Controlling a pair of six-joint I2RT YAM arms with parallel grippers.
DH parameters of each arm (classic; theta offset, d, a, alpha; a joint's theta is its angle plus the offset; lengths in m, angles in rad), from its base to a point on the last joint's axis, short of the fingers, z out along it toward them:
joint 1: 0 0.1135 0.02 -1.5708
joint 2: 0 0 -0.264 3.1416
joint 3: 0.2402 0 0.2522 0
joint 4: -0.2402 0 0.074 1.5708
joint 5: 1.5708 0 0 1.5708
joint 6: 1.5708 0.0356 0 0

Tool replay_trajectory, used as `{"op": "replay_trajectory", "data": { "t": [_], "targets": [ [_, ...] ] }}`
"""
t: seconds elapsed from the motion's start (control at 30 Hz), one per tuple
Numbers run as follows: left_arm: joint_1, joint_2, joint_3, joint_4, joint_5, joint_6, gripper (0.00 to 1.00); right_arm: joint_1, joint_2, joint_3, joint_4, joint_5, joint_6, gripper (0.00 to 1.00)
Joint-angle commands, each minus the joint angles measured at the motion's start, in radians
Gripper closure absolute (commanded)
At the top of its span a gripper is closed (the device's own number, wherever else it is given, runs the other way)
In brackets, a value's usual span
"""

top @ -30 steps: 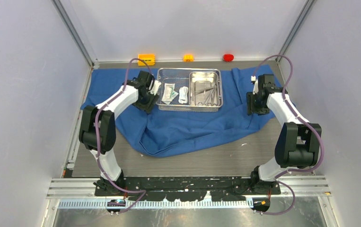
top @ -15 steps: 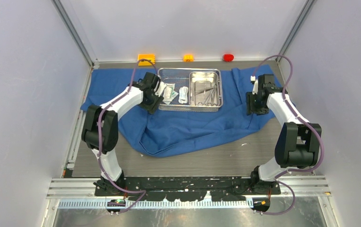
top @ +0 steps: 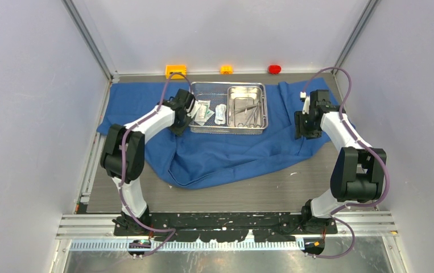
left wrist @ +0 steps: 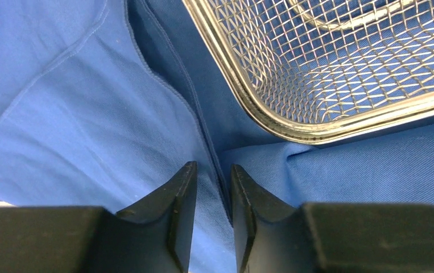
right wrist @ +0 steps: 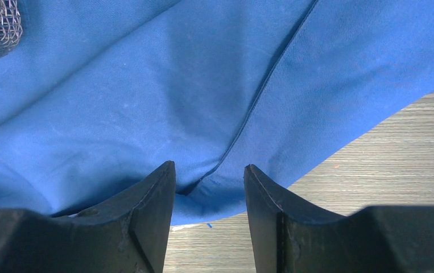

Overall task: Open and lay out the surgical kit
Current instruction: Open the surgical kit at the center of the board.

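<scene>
The dark hem already runs outward from between my right gripper's open fingers, so that gripper should go outward and down onto the hem ahead of its fingers next.
The blue cloth wrap (top: 226,153) lies spread and rumpled on the table, with the steel mesh tray (top: 228,130) on it. In the tray are small white-green packets (top: 204,111) and a smaller steel pan (top: 264,108) holding scissors and forceps (top: 248,111). My left gripper (top: 186,114) is low over the cloth beside the tray's left rim (left wrist: 248,96). Its jaws (left wrist: 213,166) stand narrowly open, with a dark hem of the cloth (left wrist: 118,114) running between them. My right gripper (top: 301,124) is open (right wrist: 210,165) over the cloth's right edge (right wrist: 146,102), a hem between its fingers.
Orange (top: 176,70), yellow (top: 226,69) and red (top: 274,69) blocks sit along the back wall. Bare wood table (right wrist: 385,148) shows right of the cloth and in front of it (top: 248,193). Side walls stand close on both sides.
My left gripper has moved toward the tray's left rim and its jaws have narrowed around the cloth hem. The right arm has barely moved.
</scene>
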Motion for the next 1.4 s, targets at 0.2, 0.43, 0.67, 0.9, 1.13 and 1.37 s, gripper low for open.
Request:
{"op": "replay_trajectory", "data": {
  "t": [0.2,0.43,0.67,0.9,1.13,1.37],
  "targets": [
    [0.003,-0.046,0.012,0.014,-0.013,0.033,1.00,-0.002,-0.046,0.054,0.023,0.049,-0.004,0.46],
    [0.017,-0.183,-0.015,-0.021,0.082,0.038,1.00,-0.001,-0.020,0.147,0.062,0.219,-0.010,0.43],
    [0.021,-0.271,-0.047,-0.024,0.108,0.044,1.00,-0.002,0.118,0.267,0.063,0.259,0.034,0.42],
    [0.021,-0.290,-0.050,-0.032,0.119,0.047,1.00,-0.002,0.253,0.312,0.071,0.314,0.023,0.43],
    [0.021,-0.298,-0.059,-0.027,0.137,0.044,1.00,-0.002,0.347,0.320,0.065,0.332,0.014,0.46],
    [0.021,-0.297,-0.067,-0.023,0.146,0.044,1.00,-0.002,0.402,0.304,0.071,0.372,0.007,0.47]
  ]
}}
